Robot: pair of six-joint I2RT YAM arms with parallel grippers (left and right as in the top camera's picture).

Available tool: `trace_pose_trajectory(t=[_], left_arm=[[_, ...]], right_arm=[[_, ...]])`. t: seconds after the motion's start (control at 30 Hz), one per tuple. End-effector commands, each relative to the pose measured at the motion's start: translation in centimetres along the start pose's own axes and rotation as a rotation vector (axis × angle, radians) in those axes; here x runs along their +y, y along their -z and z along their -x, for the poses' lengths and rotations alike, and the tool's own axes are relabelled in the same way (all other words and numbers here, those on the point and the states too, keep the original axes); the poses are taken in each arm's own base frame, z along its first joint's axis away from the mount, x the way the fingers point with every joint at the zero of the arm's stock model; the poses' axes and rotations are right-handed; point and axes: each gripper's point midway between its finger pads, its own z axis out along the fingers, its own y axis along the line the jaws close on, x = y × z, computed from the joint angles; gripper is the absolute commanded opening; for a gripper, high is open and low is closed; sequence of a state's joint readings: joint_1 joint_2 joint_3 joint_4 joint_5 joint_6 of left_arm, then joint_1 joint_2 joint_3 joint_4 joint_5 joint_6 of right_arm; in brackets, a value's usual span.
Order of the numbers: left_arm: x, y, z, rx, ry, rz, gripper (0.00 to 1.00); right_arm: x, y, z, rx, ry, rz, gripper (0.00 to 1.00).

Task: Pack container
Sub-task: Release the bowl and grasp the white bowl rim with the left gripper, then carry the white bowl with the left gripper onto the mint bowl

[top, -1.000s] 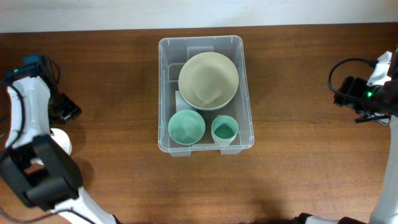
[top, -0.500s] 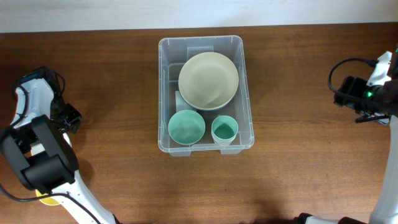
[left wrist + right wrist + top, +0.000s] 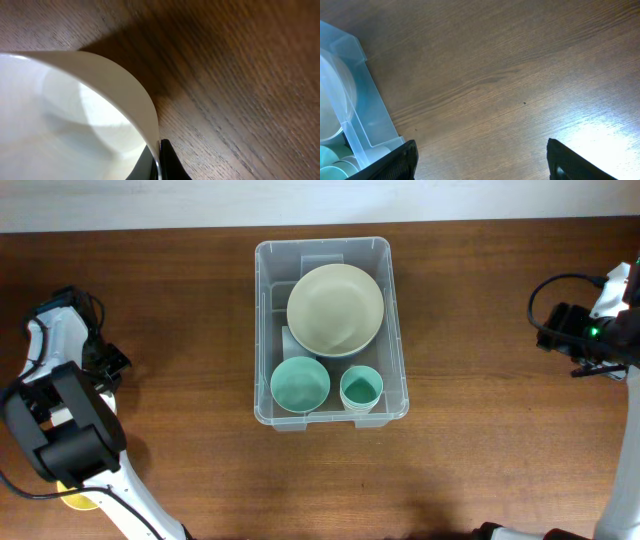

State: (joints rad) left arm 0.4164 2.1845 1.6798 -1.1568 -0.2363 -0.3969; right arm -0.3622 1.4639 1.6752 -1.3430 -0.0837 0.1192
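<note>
The small green bowl (image 3: 300, 384) is empty, so I will raise my left gripper, move it to the right in the overhead view, then lower the white bowl and release it inside the small green bowl.
The container (image 3: 398, 330) is a clear plastic bin in the middle of the table. It holds a large cream bowl (image 3: 335, 308), a small green bowl (image 3: 300, 384) and a green cup (image 3: 361, 389). In the left wrist view my left gripper (image 3: 159, 152) is shut on the thin rim of a white bowl (image 3: 70, 115) that rests on the wood. From overhead that bowl is hidden under the left arm (image 3: 62, 430). My right gripper (image 3: 482, 161) hangs open over bare wood, right of the container's corner (image 3: 357, 107), with nothing between its fingers.
A small yellow object (image 3: 78, 500) peeks out beside the left arm's base near the front edge. The right arm (image 3: 592, 340) with its cable stands at the table's far right. Wooden tabletop (image 3: 480, 440) surrounds the bin.
The left gripper has closed onto the white bowl's rim. The left arm has shifted so that it now covers that bowl from overhead. The right arm has not moved.
</note>
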Motion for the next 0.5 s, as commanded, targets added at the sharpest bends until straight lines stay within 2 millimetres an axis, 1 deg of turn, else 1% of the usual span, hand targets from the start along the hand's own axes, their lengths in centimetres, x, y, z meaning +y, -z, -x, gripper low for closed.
trace_pose_trajectory(t=[0.0,0.03,0.13,0.2,0.27,0.33,0.37,0.4,0.43,0.47], left_arm=[[-2.0,3.5,1.0,-0.065,-0.05,-0.042,0.0],[-2.5,4.7,1.1,-0.087,-0.063,-0.054,0.01],[-4.8,10.0,0.6,-0.188,-0.121,-0.104,0.01],[-7.3,14.3,-0.4,-0.272,-0.202,-0.175,0.01],[-9.4,18.5,-2.0,-0.356,-0.275,-0.236,0.0],[-11.1,22.1,-4.2,-0.418,-0.338,-0.29,0.01],[-12.1,24.0,-5.7,-0.45,-0.38,-0.321,0.01],[-13.0,25.3,-7.1,-0.471,-0.417,-0.343,0.0],[-14.9,27.5,-10.5,-0.511,-0.51,-0.383,0.01],[-15.8,28.3,-12.3,-0.523,-0.555,-0.398,0.0]], right_arm=[[-0.3,-0.2,-0.1,0.006,0.002,-0.012,0.78],[-0.3,-0.2,-0.1,0.006,0.002,-0.012,0.78],[-0.3,-0.2,-0.1,0.006,0.002,-0.012,0.78],[-0.3,-0.2,-0.1,0.006,0.002,-0.012,0.78],[-0.3,-0.2,-0.1,0.006,0.002,-0.012,0.78],[-0.3,-0.2,-0.1,0.006,0.002,-0.012,0.78],[-0.3,-0.2,-0.1,0.006,0.002,-0.012,0.78],[-0.3,-0.2,-0.1,0.006,0.002,-0.012,0.78],[-0.3,-0.2,-0.1,0.006,0.002,-0.012,0.78],[-0.3,-0.2,-0.1,0.006,0.002,-0.012,0.78]])
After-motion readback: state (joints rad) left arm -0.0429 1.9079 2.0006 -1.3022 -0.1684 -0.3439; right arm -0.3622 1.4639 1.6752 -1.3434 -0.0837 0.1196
